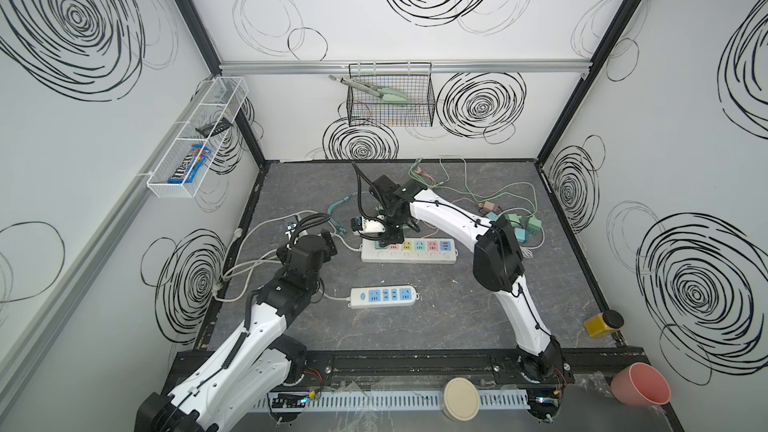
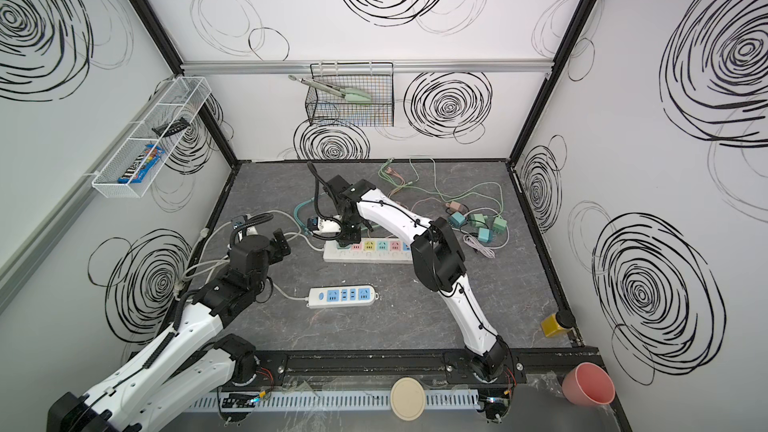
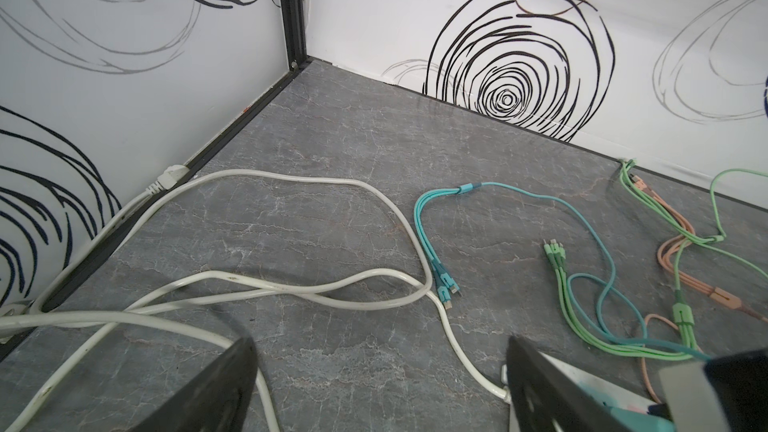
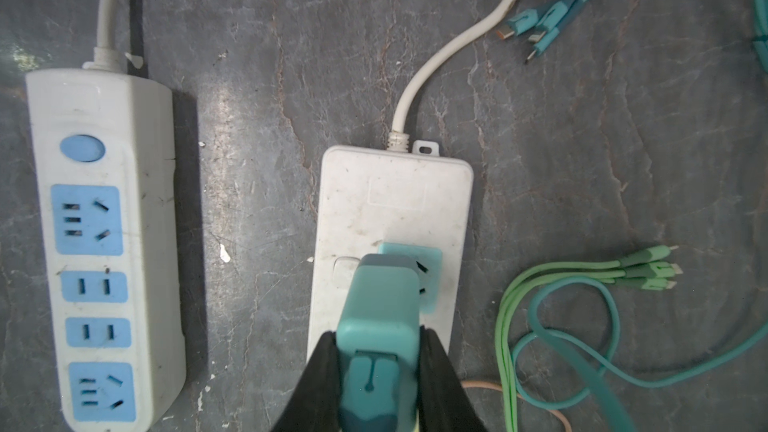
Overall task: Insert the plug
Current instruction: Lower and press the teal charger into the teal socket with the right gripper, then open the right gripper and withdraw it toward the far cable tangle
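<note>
My right gripper lowers the teal plug onto the white power strip's teal end socket (image 1: 380, 245) (image 4: 426, 270) next, then releases, since that socket is just below the gripper.
My right gripper (image 4: 378, 334) is shut on a teal plug (image 4: 378, 305), its black fingers (image 4: 320, 371) clamped on the plug's two sides. The plug stands over the teal end socket (image 4: 433, 270) of the white power strip (image 4: 395, 201); its prongs are hidden under its body. In both top views this gripper (image 1: 390, 235) (image 2: 347, 236) points down at the cord end of the pastel-socket strip (image 1: 432, 257) (image 2: 374, 258). My left gripper (image 3: 380, 351) (image 1: 328, 243) hangs open over bare floor beside white cords (image 3: 291, 288), apart from the strip.
A second strip with blue sockets (image 1: 383, 297) (image 4: 104, 243) lies nearer the front. Loose chargers (image 1: 519, 226) and green, teal and pink cables (image 3: 582, 284) lie at the back and right. A yellow jar with a black lid (image 1: 598, 324) sits at the right edge, a pink cup (image 1: 640, 384) in the front right corner.
</note>
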